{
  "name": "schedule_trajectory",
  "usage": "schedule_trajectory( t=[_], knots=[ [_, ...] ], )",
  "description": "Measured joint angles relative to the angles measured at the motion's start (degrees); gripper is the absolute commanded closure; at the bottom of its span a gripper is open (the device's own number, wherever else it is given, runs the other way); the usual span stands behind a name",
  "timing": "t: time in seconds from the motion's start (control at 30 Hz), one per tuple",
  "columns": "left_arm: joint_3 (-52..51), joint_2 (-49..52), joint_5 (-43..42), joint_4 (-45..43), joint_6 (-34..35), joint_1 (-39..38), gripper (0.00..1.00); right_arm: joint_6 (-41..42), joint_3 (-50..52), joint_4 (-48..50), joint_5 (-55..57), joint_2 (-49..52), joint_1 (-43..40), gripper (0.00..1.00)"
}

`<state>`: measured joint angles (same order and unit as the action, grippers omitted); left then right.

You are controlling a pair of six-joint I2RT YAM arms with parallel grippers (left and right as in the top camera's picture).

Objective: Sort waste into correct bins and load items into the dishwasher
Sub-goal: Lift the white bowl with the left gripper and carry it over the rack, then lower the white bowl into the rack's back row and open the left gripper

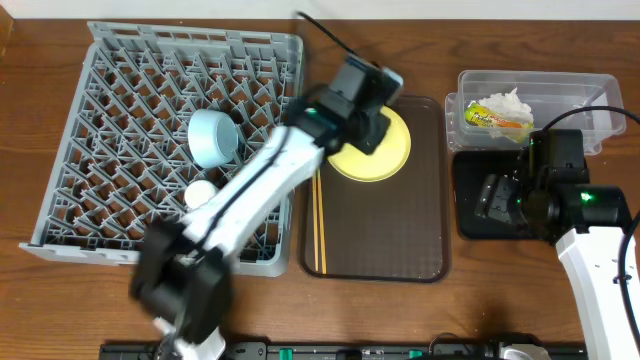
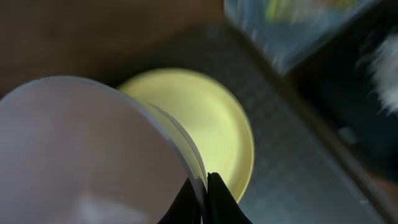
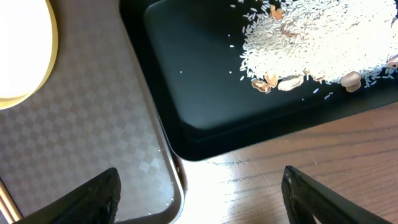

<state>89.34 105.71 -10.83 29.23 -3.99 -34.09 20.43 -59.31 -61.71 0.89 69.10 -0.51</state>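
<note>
The left gripper should swing over the rack's wires outward of the light-blue bowl, because they are empty, then tilt the white bowl [image 2: 81, 155] and let go of its rim there.
My left gripper [image 2: 204, 186] is shut on the rim of the white bowl [image 2: 81, 155] and holds it over the round yellow plate [image 2: 211, 118]. In the overhead view this gripper [image 1: 362, 98] hides the bowl above the plate [image 1: 388, 160]. The grey dish rack [image 1: 120, 60] holds the light-blue bowl [image 1: 212, 138] and the small white cup [image 1: 200, 193]. My right gripper [image 3: 200, 177] is open and empty over the near corner of the black tray [image 3: 199, 93], which holds white rice and a few brown bits. The clear tub [image 1: 560, 90] holds the wrapper [image 1: 497, 118] and the tissue [image 1: 511, 102].
The dark-brown serving tray [image 1: 400, 230] lies between the rack and the black tray [image 1: 470, 215], with the chopsticks [image 1: 320, 220] along its left side. My right arm [image 1: 590, 235] stands at the table's right edge.
</note>
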Motion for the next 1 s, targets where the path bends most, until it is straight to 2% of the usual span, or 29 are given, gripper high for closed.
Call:
schedule_trajectory(
  t=[0.17,0.33,0.5,0.73,1.0],
  knots=[
    [0.0,-8.31,-4.72,0.48,2.71,6.36,0.94,0.0,0.0,0.0,0.0,0.0,0.0,0.19],
    [0.0,-9.03,-20.44,0.57,3.82,18.67,0.94,0.0,0.0,0.02,0.0,0.0,0.0,0.19],
    [0.0,-6.6,-38.25,0.15,4.17,29.79,0.94,0.0,0.0,0.0,0.0,0.0,0.0,0.19],
    [0.0,-0.02,-58.49,-3.19,4.39,39.43,0.94,0.0,0.0,-0.02,0.0,0.0,0.0,0.2],
    [0.0,9.46,-68.98,-5.6,6.32,45.0,0.94,0.0,0.0,-0.24,-0.02,0.0,0.0,0.2]
  ],
)
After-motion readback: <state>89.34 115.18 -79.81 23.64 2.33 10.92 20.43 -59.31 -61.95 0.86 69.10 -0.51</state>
